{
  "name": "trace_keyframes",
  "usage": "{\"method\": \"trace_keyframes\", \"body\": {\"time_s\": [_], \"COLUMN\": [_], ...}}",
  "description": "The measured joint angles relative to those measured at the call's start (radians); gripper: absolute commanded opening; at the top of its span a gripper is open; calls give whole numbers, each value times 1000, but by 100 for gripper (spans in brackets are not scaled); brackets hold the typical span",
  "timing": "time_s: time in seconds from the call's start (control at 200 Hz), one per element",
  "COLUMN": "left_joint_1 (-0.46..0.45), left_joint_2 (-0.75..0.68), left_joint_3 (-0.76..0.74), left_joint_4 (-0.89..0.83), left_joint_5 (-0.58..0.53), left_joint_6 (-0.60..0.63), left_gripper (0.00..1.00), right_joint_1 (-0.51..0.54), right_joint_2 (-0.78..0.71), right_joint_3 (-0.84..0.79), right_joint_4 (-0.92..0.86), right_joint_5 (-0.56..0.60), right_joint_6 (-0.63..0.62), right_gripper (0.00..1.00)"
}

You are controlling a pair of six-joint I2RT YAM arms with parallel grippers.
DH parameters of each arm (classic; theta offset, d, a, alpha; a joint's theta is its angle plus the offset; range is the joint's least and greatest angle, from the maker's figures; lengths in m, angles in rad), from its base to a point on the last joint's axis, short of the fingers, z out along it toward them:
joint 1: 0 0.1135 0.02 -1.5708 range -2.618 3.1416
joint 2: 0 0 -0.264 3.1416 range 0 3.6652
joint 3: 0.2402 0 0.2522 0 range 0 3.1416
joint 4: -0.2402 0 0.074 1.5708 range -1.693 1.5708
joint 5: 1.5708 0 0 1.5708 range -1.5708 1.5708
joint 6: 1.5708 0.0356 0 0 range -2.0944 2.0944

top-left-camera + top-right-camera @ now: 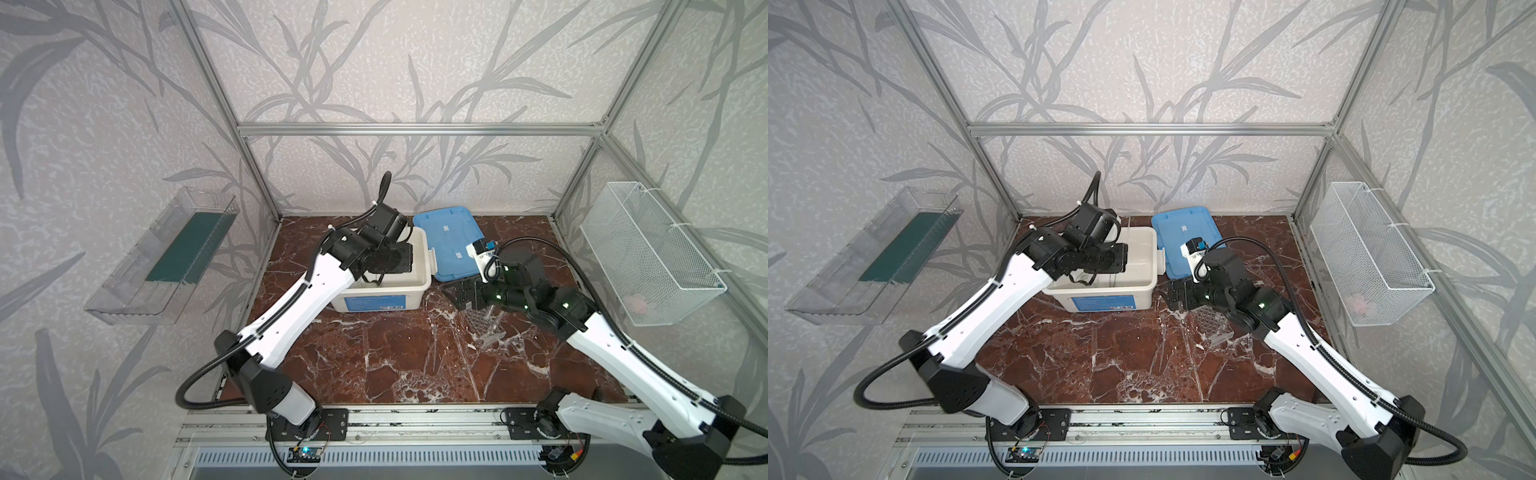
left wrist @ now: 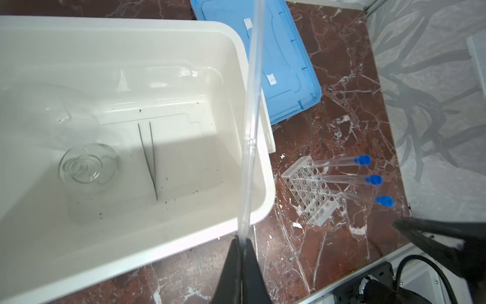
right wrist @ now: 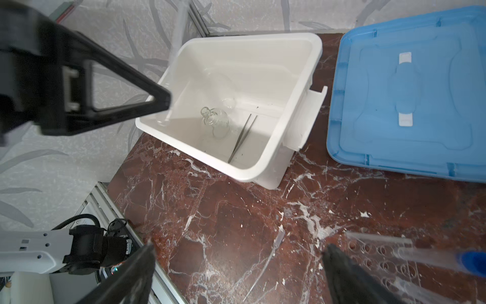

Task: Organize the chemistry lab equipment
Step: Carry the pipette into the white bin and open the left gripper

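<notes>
I will next move my left gripper down into the tub and release the rod on the tub's bottom by the tub's rack side. That part of the bottom is empty beside the tweezers.
My left gripper is shut on a thin clear rod, which sticks up over the white tub. In both top views that gripper hangs over the tub's right half. Inside the tub lie a small clear flask and metal tweezers. A clear many-holed rack with three blue-capped tubes lies on the marble to the tub's right. My right gripper is open above the table beside the rack, nothing between its fingers. A second thin clear rod lies on the marble below it.
The blue lid lies flat behind the right gripper, next to the tub. A white wire basket hangs on the right wall and a clear shelf on the left wall.
</notes>
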Motion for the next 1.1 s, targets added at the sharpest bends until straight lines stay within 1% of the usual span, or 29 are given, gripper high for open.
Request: {"method": "trace_keyframes", "body": {"time_s": [0.12, 0.2, 0.335, 0.425, 0.56, 0.725, 0.81, 1.04, 1.1], "left_joint_1": [53, 76, 92, 91, 91, 93, 105, 126, 127], "left_joint_2": [167, 274, 374, 396, 395, 395, 398, 452, 461], "left_joint_3": [44, 80, 98, 90, 59, -24, -63, -78, -97], "left_joint_4": [-3, -12, -15, -5, 34, 115, 161, 232, 251], "left_joint_5": [54, 87, 140, 168, 174, 175, 196, 225, 233], "left_joint_6": [47, 68, 89, 89, 86, 78, 75, 74, 73], "left_gripper": [1, 1, 0, 0, 0, 1, 1, 1, 3], "right_joint_1": [-6, -12, -24, -40, -53, -57, -57, -57, -57], "right_joint_2": [97, 138, 161, 161, 161, 161, 161, 161, 161], "right_joint_3": [62, 74, 72, 62, 38, 29, 29, 28, 25], "right_joint_4": [39, 68, 92, 116, 132, 146, 159, 171, 177], "right_joint_5": [-16, -24, -25, -26, -23, -23, -24, -24, -25], "right_joint_6": [1, 3, 10, 16, 21, 26, 27, 31, 32], "right_gripper": [97, 97, 97, 97, 97, 97, 97, 97, 97]}}
